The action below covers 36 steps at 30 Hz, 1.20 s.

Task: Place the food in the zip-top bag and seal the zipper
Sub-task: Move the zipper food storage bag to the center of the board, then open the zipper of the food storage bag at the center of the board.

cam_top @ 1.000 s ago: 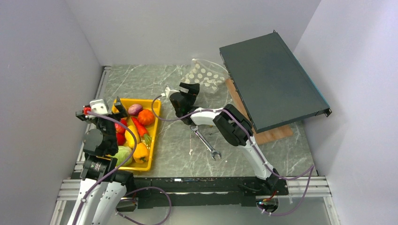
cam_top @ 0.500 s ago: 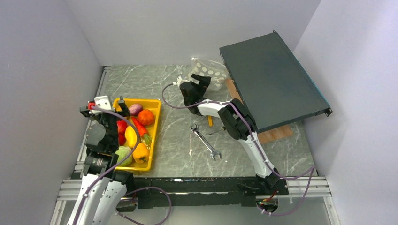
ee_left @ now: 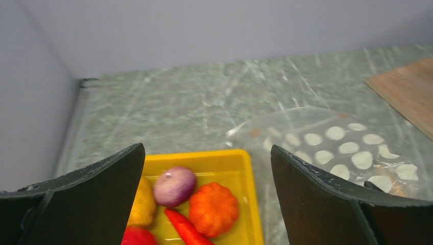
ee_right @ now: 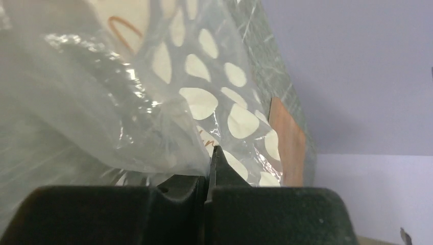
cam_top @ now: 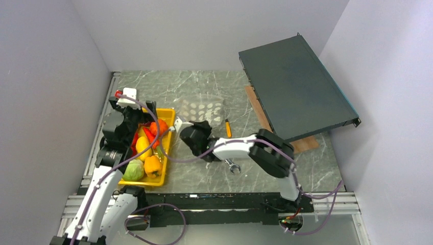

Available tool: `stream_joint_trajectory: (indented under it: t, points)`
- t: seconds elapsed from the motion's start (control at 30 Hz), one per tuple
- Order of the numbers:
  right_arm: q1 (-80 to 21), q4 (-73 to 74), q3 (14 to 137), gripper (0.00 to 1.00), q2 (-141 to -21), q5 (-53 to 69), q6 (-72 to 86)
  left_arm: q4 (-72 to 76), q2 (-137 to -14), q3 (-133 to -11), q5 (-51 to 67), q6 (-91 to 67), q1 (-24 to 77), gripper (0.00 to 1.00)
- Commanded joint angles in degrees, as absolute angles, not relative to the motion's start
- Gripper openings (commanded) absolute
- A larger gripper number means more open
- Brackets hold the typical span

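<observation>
Next, my left gripper swings and turns to the right in the top view onto the bag's edge by the tray. Only the bag's near edge is held.
The zip-top bag (cam_top: 201, 106), clear with white dots, lies on the marble just right of the yellow tray (cam_top: 169, 153). My right gripper (cam_top: 195, 125) is shut on its near edge, and the right wrist view shows plastic (ee_right: 153, 102) pinched between the closed jaws (ee_right: 209, 168). I cannot make out the zipper. The food sits in the tray: an orange pumpkin (ee_left: 213, 208), a purple onion (ee_left: 174, 186), a yellow pepper (cam_top: 142, 148) and a green cabbage (cam_top: 134, 171). My left gripper (cam_top: 147, 115) hangs open above the tray's far end, holding nothing (ee_left: 207, 168).
A steel wrench (cam_top: 233, 166) lies partly under the right arm. An orange screwdriver (cam_top: 227, 127) lies right of the bag. A big dark panel (cam_top: 296, 87) leans over a wooden board (cam_top: 301, 145) at the right. White walls close in on three sides.
My right gripper closed on the bag at the back by the dark panel and dragged it forward-left toward the tray. The left arm swung further over the tray's far end, still open.
</observation>
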<state>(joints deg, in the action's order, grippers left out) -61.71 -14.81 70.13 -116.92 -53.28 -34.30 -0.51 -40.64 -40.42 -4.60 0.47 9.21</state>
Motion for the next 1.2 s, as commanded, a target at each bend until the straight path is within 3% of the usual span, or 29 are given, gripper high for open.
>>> stream_joint_trajectory:
  t: [0.0, 0.1, 0.2, 0.5, 0.77, 0.9, 1.07, 1.13, 1.17]
  points:
    - [-66.41, -12.16, 61.84, 0.0, -103.78, -51.29, -20.41, -3.99, -47.97, -46.1, 9.64, -6.11, 7.78, 0.99]
    - [-69.14, -12.26, 55.59, 0.0, -98.0, -46.8, -15.84, -6.05, -55.02, -50.09, 23.18, -9.86, 6.13, 0.99]
    - [-69.52, -11.6, 51.22, 0.0, -94.47, -42.79, -11.75, -7.22, -60.66, -53.0, 29.97, -13.01, 3.89, 0.92]
    - [-69.62, -12.59, 41.43, 0.0, -84.45, -40.64, 3.59, -16.48, -74.43, -59.3, 33.79, -17.02, 0.18, 0.92]
    - [-69.63, -16.96, 36.01, 0.0, -76.25, -36.51, 5.96, -22.87, -83.05, -63.49, 37.91, -13.34, 2.61, 0.87]
    - [-69.65, -18.79, 35.0, 0.0, -74.12, -34.72, 6.51, -27.73, -85.56, -65.59, 32.42, -10.8, 8.49, 0.91]
    - [-69.67, -17.85, 35.54, 0.0, -74.31, -34.11, 7.07, -23.28, -86.02, -63.76, 38.48, -13.8, 9.73, 0.96]
    - [-69.96, -18.14, 34.92, 0.0, -73.68, -33.93, 7.22, -21.83, -86.66, -63.37, 40.7, -15.04, 9.73, 0.94]
    - [-70.08, -18.12, 34.69, 0.0, -73.23, -33.82, 7.69, -21.64, -87.12, -63.48, 41.27, -15.26, 9.76, 0.87]
